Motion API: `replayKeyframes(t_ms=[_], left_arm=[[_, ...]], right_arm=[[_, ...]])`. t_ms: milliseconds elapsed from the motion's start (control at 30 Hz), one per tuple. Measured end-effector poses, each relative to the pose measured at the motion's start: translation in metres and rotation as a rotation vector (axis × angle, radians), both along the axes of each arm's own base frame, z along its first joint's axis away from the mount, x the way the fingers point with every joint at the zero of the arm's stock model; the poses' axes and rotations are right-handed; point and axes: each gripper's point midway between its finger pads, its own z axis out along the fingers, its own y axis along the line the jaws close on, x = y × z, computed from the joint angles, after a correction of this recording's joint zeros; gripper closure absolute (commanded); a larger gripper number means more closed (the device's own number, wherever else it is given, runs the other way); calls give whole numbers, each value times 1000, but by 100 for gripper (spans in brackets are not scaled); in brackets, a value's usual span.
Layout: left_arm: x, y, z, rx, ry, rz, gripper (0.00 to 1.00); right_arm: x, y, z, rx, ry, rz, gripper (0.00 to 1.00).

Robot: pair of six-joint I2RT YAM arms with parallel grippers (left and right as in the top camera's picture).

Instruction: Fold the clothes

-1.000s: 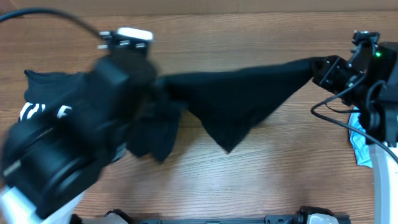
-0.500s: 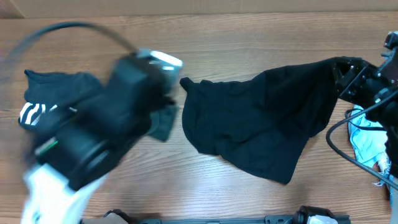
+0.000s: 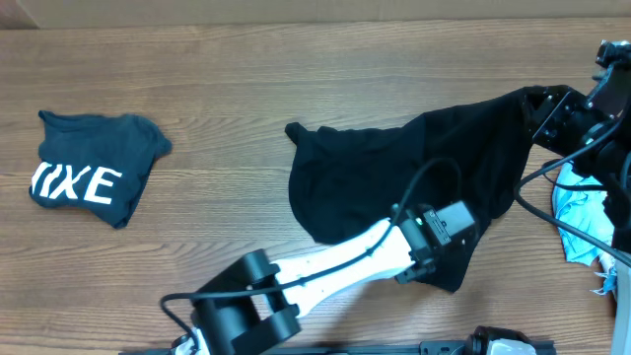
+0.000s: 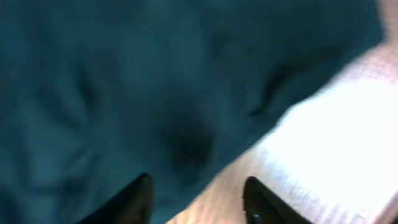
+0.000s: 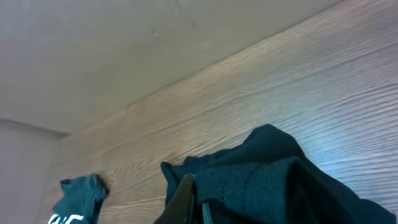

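Note:
The shirt's held end is bunched, so my right gripper should next lift, lower with the shirt spread out and release the end atop the table.
The black shirt (image 3: 385, 182) lies loosely spread across the middle right of the table, and its left corner (image 3: 293, 130) rests flat on the wood. My right gripper (image 3: 548, 114) is shut on the shirt's bunched right end and holds it up off the table; in the right wrist view the black cloth (image 5: 267, 186) shows at the lower right. My left gripper (image 3: 439, 247) hovers open over the shirt's lower right edge. Its dark fingertips (image 4: 138, 198) straddle the line between shirt (image 4: 124, 93) and bare table, gripping nothing. The dark white-lettered top (image 3: 89, 177) lies at the far left.
Light blue pieces (image 3: 584, 215) lie crumpled at the right edge under the right arm and its cables. The left arm (image 3: 325, 271) stretches from the front edge diagonally across the table to the shirt. The lettered top (image 5: 78, 193) shows small at the right wrist view's lower left.
My left gripper opened and let go of the shirt's left end, which dropped flat. The left arm then swung from the table's left side over to the shirt's lower right edge.

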Motion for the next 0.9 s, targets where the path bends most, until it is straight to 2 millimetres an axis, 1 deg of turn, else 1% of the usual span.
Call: replayKeyframes(t_ms=[67,167,233,300,333,400,433,500,533,600,667,733,800,867,900], left_arm=[[-19,-8,-4,-15,58,-92,25],[-36,-20,-5,-45,89,-205,24],[-40,-23,-13,-35,101,-240,28],[-40,-19,-36,14,120,-249,21],[-39,-18,-45,33,120,-254,20],[-35,-19,-54,47,102,-258,21],[-33,-21,-54,41,91,-257,25],[-29,-26,-54,24,71,-257,37],[-28,-27,-53,21,66,-257,46],[-27,-28,-54,18,58,-264,74],[-24,-27,-57,28,49,-250,95],[-20,-25,-59,45,30,-222,96],[-16,-19,-56,78,14,-182,96],[-14,-9,-47,132,15,-134,96],[-9,-7,-35,153,6,-96,96]], right_arm=[[0,-1,-1,-4,4,-6,96],[0,-2,-2,-8,7,-11,96],[-1,-2,-2,-8,9,-12,96],[-1,-2,-2,-8,10,-12,96],[-1,-2,-2,-8,9,-13,96],[-1,-4,-2,-12,10,-19,96],[0,-4,-2,-14,10,-21,96],[0,-5,-2,-16,10,-24,96],[0,-5,-3,-16,11,-24,96],[0,-5,-2,-16,10,-25,96],[0,-5,-3,-17,11,-24,96],[0,-5,-3,-17,10,-25,96],[0,-5,-3,-17,11,-25,96],[0,-5,-2,-17,10,-25,96],[0,-5,-3,-18,10,-26,96]])
